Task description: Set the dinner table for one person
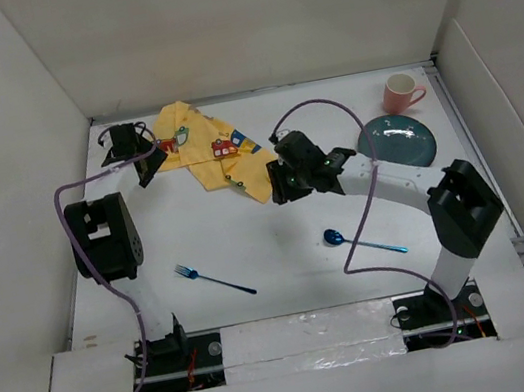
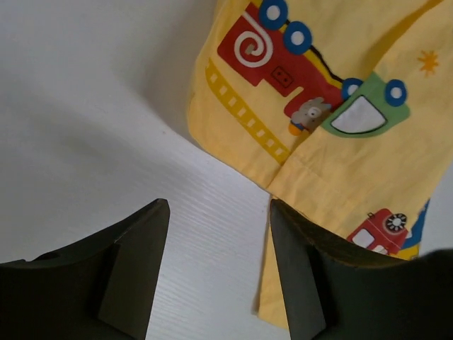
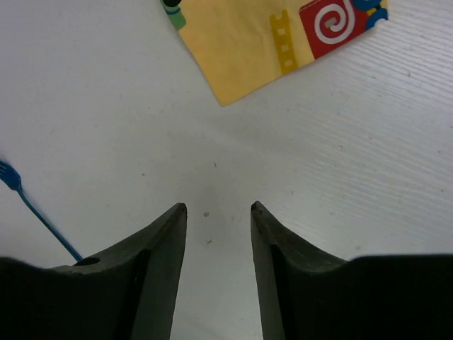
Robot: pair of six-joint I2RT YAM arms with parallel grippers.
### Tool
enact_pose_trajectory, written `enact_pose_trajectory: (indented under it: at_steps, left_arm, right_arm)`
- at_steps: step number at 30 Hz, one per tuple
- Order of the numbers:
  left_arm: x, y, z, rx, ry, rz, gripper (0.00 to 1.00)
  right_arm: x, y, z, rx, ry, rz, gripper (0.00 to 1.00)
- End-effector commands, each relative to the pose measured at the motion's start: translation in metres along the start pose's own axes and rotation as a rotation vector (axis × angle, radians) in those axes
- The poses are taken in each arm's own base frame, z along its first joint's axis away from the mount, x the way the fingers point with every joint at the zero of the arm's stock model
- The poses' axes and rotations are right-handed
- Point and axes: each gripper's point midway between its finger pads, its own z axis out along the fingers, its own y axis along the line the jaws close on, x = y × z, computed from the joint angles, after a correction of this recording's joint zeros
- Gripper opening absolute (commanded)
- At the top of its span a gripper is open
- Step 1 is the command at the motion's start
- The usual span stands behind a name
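Note:
I will lower my left gripper outward along the cloth's edge next, onto the cloth's upper corner by the red train (image 1: 158,141) (image 2: 202,99), because bare table is still between the gripper's open fingers.
The white dinner table (image 1: 249,239) carries a crumpled yellow cartoon-print placemat cloth (image 1: 208,150) at the back. My left gripper (image 1: 147,165) is open at the cloth's left edge. In the left wrist view (image 2: 219,205) its right finger overlaps the cloth's hem (image 2: 333,142) and bare table lies between the jaws. My right gripper (image 1: 281,190) is open and empty just below the cloth's lower right corner. The right wrist view (image 3: 218,207) shows that corner (image 3: 248,42) ahead of the fingers.
A teal plate (image 1: 397,144) and a pink cup (image 1: 401,92) sit at the back right. A blue fork (image 1: 214,280) lies front left and also shows in the right wrist view (image 3: 35,209). A blue spoon (image 1: 361,240) lies front right. White walls surround the table.

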Motion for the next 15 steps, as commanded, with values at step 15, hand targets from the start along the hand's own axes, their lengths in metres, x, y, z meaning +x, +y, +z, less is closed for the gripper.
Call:
enact_pose_trajectory:
  at_steps: [15]
  left_arm:
    - [-0.045, 0.003, 0.073, 0.035, -0.051, -0.066, 0.48]
  right_arm:
    - [-0.004, 0.019, 0.057, 0.082, -0.010, -0.117, 0.52]
